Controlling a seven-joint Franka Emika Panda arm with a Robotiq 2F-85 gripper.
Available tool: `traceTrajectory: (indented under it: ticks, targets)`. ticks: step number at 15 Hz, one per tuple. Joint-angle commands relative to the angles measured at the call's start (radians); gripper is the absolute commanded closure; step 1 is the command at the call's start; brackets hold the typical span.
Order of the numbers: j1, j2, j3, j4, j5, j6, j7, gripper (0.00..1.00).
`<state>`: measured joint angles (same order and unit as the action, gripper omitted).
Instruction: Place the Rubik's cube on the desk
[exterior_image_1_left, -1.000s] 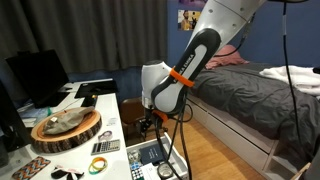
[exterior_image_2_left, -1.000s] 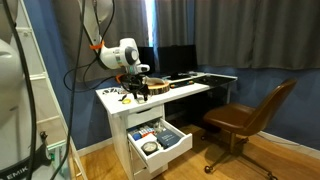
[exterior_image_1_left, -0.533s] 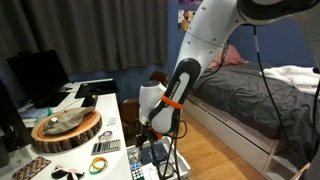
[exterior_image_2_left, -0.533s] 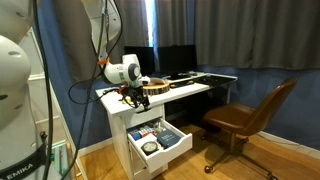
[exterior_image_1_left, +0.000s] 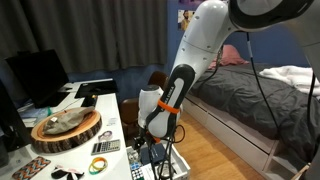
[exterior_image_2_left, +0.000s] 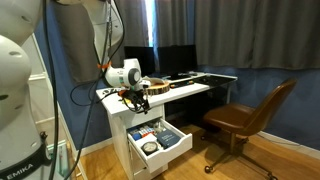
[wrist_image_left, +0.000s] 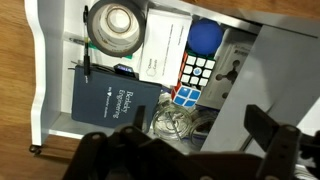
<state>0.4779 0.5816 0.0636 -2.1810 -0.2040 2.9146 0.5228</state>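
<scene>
I should lower my gripper into the open drawer next and shift it toward the blue ball until its spread fingers are on either side of the cube, because the Rubik's cube (wrist_image_left: 196, 78) is well below them.
The Rubik's cube (wrist_image_left: 196, 78) lies in an open drawer, between a white booklet and a blue ball, and shows red, white and blue squares. My gripper (wrist_image_left: 190, 150) is open and empty. Its two dark fingers hang spread above the drawer, a little nearer the camera than the cube. In both exterior views the gripper (exterior_image_1_left: 152, 140) (exterior_image_2_left: 135, 97) hangs off the front end of the long white desk (exterior_image_1_left: 103, 103) (exterior_image_2_left: 192, 88), above the open drawer (exterior_image_2_left: 158, 141). The cube's coloured squares can be made out in the open drawer in the exterior views.
The drawer also holds a navy book (wrist_image_left: 108, 100), a tape roll (wrist_image_left: 117, 24), a blue ball (wrist_image_left: 206, 36) and clear plastic rings (wrist_image_left: 172, 120). On the desk are a round wooden slab (exterior_image_1_left: 67, 128), a calculator (exterior_image_1_left: 104, 147) and monitors. A brown chair (exterior_image_2_left: 245, 118) and a grey bed (exterior_image_1_left: 255, 95) stand nearby.
The arm has swung down and in toward the open drawer; the gripper has sunk lower over it. The drawer's contents have not moved.
</scene>
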Motion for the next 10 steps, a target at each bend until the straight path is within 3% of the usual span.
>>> traceTrajectory:
  ticks: [1, 8, 10]
  targets:
    - [-0.015, 0.048, 0.019, 0.026, 0.079, 0.023, -0.092, 0.0]
    - [-0.157, 0.221, 0.163, 0.077, 0.219, 0.151, -0.271, 0.0]
    - [-0.17, 0.276, 0.175, 0.108, 0.232, 0.18, -0.294, 0.0]
